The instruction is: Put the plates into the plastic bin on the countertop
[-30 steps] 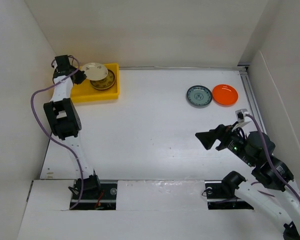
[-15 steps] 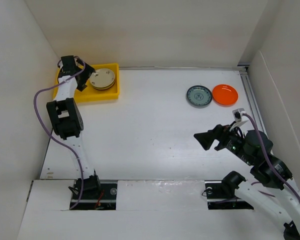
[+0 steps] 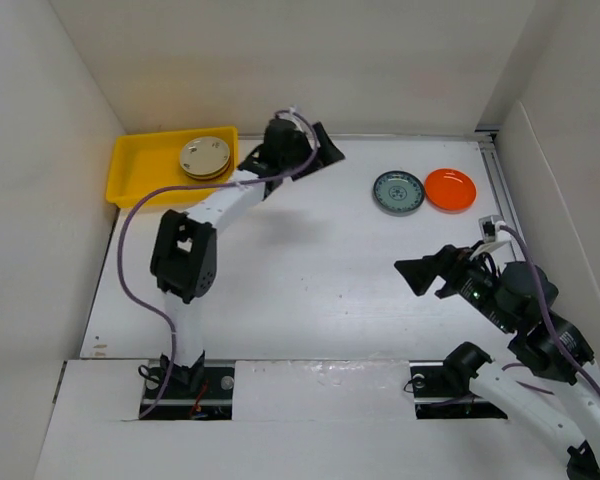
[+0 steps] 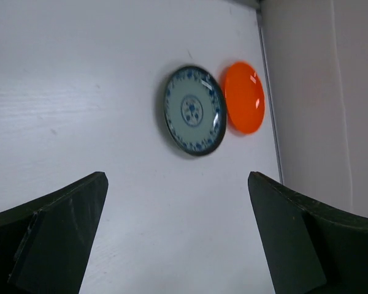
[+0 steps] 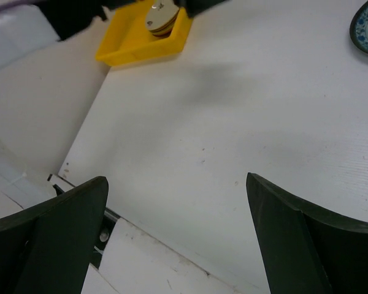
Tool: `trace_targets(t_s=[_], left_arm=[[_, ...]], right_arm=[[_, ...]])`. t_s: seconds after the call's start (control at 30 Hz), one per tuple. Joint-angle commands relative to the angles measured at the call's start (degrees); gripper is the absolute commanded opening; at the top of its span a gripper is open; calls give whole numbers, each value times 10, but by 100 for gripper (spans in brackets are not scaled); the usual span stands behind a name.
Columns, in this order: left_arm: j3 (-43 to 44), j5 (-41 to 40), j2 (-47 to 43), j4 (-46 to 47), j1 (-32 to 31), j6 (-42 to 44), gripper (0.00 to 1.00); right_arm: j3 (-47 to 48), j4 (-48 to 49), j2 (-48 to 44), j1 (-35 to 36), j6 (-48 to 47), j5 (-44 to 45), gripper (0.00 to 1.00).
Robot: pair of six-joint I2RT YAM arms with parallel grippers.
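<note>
The teal-patterned plate is nearer than the orange one, so I should next bring my left gripper down to the right in the top view onto the teal-patterned plate's bin-side rim (image 3: 375,192) (image 4: 173,136).
The yellow plastic bin (image 3: 140,168) sits at the back left of the countertop (image 3: 300,260). A stack of plates (image 3: 205,157) with a cream one on top lies in the bin's right end. A teal-patterned plate (image 3: 397,192) and an orange plate (image 3: 450,189) lie side by side at the back right. My left gripper (image 3: 318,155) hovers open and empty between the bin and those two plates. The left wrist view shows the teal plate (image 4: 194,110) and orange plate (image 4: 244,97) ahead of the open left gripper (image 4: 175,184). My right gripper (image 3: 420,280) hangs open and empty at the near right.
White walls close in the back and both sides. A metal rail (image 3: 500,190) runs along the right edge beside the orange plate. In the right wrist view the bin (image 5: 135,49) and its stack (image 5: 161,15) lie far ahead of the right gripper (image 5: 176,180).
My left gripper opened and let the cream plate drop onto the stack in the bin. It then swung right, away from the bin, towards the back middle. The right arm barely moved.
</note>
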Motion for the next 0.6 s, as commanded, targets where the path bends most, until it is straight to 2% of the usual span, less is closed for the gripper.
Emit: trace_targets(t_s=[0.0,0.07,0.3,0.43,0.57], left_arm=[[-12,34,66,62,-32,-16,100],[-7,65,105,108,-57,-48,100],[45,71,186,141,-109,-84,100],[102,66,237,132,-121,-102,97],[174,45,296,102,-132,-119,90]], right_arm=[[33,13,0,1,13,5,100],[33,7,-11,1,19,0,100],[43,-14,-36,1,24,-18,100],[38,-26,-52,1,29,-23,100],[38,-31,-65,1,35,-23,100]])
